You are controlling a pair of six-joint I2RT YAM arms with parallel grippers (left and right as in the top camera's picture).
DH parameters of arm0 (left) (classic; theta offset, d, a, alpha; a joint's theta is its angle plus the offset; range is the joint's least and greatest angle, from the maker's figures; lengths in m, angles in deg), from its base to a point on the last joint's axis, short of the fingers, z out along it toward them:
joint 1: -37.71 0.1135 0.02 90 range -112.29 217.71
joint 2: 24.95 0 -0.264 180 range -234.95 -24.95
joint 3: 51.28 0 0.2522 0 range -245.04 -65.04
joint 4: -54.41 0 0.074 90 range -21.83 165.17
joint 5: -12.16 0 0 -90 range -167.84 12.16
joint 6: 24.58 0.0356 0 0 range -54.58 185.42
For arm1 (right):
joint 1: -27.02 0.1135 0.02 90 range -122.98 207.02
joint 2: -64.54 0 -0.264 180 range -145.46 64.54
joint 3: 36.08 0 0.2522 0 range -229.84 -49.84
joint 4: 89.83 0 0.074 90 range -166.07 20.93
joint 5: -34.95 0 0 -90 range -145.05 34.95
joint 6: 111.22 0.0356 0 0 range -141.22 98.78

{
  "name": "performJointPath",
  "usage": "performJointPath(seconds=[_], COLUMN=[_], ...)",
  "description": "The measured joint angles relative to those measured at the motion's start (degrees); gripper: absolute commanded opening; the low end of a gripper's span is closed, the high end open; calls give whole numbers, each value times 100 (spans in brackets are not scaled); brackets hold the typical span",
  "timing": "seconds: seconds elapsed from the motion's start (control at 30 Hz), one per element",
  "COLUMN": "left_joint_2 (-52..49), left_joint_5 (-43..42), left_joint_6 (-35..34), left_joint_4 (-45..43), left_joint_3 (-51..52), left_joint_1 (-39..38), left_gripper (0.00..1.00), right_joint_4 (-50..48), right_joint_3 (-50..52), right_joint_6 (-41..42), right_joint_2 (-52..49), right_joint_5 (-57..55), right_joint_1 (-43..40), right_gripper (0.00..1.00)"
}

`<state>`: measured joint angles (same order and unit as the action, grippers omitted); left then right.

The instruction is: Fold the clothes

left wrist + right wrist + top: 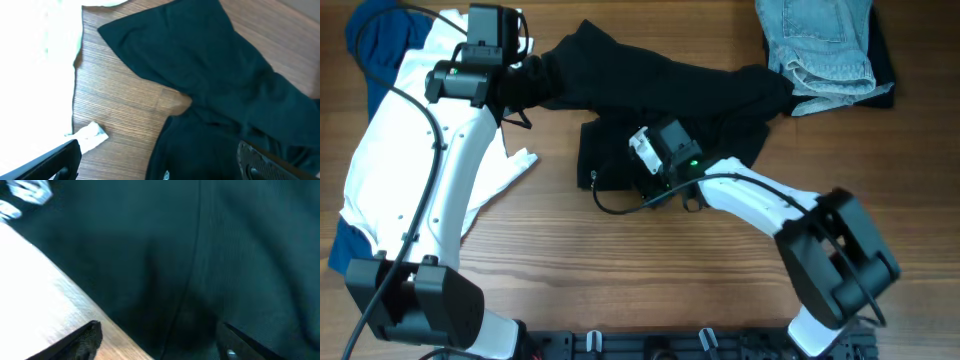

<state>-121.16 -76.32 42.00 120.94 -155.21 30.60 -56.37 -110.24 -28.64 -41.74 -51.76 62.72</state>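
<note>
My open left gripper moves outward and down next to pinch the cloth of the black garment's end by the white garment, since that end lies outward and below.
A black garment (660, 90) lies spread across the middle of the wooden table, with a folded lower part (620, 160). My left gripper (523, 88) is open at the garment's left end. In the left wrist view its fingers (162, 167) straddle the black cloth (210, 85) and bare wood. My right gripper (650, 160) is open low over the lower part. In the right wrist view its fingers (157, 345) span the black cloth (200, 255) at its edge with the wood. Neither gripper holds anything.
A white garment (405, 130) lies at the left over a blue one (375, 35); the white garment (35, 65) also fills the left of the left wrist view. Folded denim (820, 45) sits on dark cloth at the back right.
</note>
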Motion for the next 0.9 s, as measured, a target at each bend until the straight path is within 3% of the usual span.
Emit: performJointPath(seconds=[0.1,0.2,0.23,0.3,0.5,0.6,0.63,0.73,0.8,0.9], left_joint_2=[0,0,0,0,0,-4,-33,-413,-713,-831], left_joint_5=[105,173,192,210,212,212,212,212,212,212], left_joint_6=[4,4,4,4,4,7,7,11,22,24], left_joint_4=[20,44,55,63,87,83,81,79,61,-170], left_joint_3=[0,0,0,0,0,0,0,0,0,7], left_joint_1=[0,0,0,0,0,0,0,0,0,0], left_gripper=[100,100,100,100,100,100,100,100,100,100], right_joint_4=[-46,0,63,492,2243,2806,2820,2949,3139,3082], right_joint_3=[-22,-87,-105,-181,-197,-210,-210,-291,-660,-881], right_joint_6=[118,404,518,833,1189,1196,1233,1377,1257,1165], right_joint_2=[-201,-238,-238,-210,577,811,811,811,813,861], right_joint_5=[-225,-339,-337,-293,46,487,551,719,918,1040], right_joint_1=[0,-70,-149,-470,-2623,-3390,-3501,-3707,-3663,-3254], right_gripper=[50,21,16,13,13,25,44,71,79,79])
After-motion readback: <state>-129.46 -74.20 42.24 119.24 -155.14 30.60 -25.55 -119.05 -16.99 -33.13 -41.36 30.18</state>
